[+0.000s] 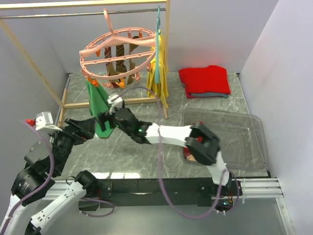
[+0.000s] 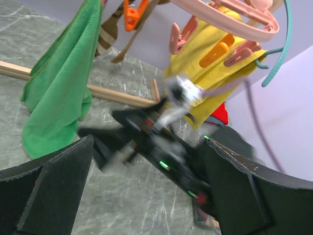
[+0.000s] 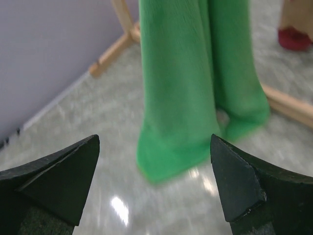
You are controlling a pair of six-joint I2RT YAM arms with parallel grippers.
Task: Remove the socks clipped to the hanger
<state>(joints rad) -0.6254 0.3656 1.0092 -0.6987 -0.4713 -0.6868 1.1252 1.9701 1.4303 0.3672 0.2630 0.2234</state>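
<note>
My right gripper moves outward around the lower part of the green cloth next, since that fabric hangs outward of it and faces the gap between the open fingers.
The salmon-pink hanger ring hangs from the rail at the back left. Brown-and-tan striped socks are clipped under it. A green cloth also hangs from its left side down to the floor. My right gripper is open and empty, low beside the green cloth, its jaws wide apart. My left gripper is open and empty just left of it. The left wrist view shows a striped sock, the ring, orange clips and the blurred right arm.
A yellow cloth hangs on a thin teal hanger right of the ring. A folded red garment lies at the back right. A clear plastic bin stands at the right, with red fabric showing behind the right arm. The wooden rack base crosses the floor.
</note>
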